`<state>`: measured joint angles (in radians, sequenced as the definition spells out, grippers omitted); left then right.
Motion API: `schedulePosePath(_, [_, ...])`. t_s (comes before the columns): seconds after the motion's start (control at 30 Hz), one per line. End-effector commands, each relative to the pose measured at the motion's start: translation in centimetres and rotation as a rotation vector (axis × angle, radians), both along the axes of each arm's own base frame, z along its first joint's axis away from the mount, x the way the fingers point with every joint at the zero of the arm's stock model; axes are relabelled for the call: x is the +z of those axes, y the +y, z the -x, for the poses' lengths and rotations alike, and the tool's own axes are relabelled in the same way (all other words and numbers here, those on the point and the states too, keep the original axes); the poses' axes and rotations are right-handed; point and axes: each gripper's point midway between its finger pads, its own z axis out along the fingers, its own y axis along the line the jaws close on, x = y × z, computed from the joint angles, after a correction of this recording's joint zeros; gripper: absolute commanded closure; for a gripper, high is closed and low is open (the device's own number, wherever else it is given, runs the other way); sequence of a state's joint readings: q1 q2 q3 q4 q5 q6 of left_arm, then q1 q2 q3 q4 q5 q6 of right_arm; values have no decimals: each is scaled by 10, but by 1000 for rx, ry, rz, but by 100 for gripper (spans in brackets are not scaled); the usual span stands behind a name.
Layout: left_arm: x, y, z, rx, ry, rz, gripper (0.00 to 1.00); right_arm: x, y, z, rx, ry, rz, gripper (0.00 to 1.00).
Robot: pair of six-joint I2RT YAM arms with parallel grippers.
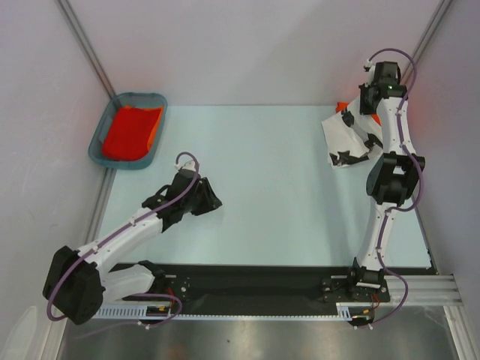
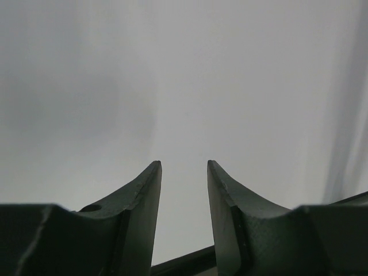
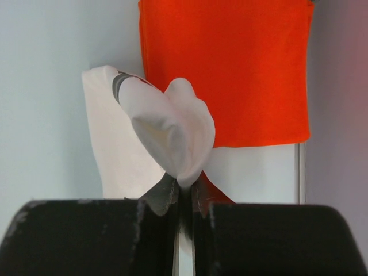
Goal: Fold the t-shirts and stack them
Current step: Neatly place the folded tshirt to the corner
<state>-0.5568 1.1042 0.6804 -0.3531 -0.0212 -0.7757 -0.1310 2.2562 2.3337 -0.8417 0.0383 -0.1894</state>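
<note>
I should next move the white fold in my right gripper outward and down onto the folded orange-red t-shirt (image 1: 342,105) (image 3: 224,69) and release it there, because that shirt is still mostly uncovered.
A white t-shirt (image 1: 346,139) with a black print lies bunched at the far right of the table. My right gripper (image 3: 187,185) is shut on a raised fold of the white t-shirt (image 3: 172,129). Beyond that fold a folded orange-red t-shirt (image 3: 224,69) lies flat; from above only a corner of the orange-red t-shirt (image 1: 342,105) shows. More orange-red t-shirts (image 1: 131,131) sit in the basket. My left gripper (image 2: 184,165) is open with nothing between its fingers, and it hovers over bare table at the near left (image 1: 206,199).
The teal plastic basket (image 1: 154,146) stands at the far left corner. Metal frame posts (image 1: 82,45) rise at both back corners. A black strip (image 1: 262,281) runs along the near edge by the arm bases. The table's right edge (image 3: 300,172) lies close to the shirts.
</note>
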Motion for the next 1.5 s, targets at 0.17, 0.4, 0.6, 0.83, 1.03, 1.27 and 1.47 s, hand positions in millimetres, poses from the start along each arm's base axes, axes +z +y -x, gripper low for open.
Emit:
schedulePosePath(0.17, [5,-15,-12,-68,0,29,58,69,-15,-22,-36,-205,89,100])
schedulePosePath(0.4, [14,-15,-23,-72,-14,29,58,82,-21,-29,-56,-246,109,100])
schedulePosePath(0.6, [7,-13,-20,-66,8,30,58,97,-27,-41,-80,-312,128,100])
schedulePosePath(0.83, [-3,-14,-16,-56,39,48,58,101,-32,-45,-65,-321,180,100])
schedulePosePath(1.03, [-4,-17,-18,-57,51,53,59,93,-37,-48,-59,-311,183,100])
schedulePosePath(1.27, [-9,-18,-16,-61,70,52,59,87,-46,-61,-72,-337,193,100])
schedulePosePath(1.47, [-11,-19,-18,-72,80,42,59,81,-51,-76,-80,-373,213,100])
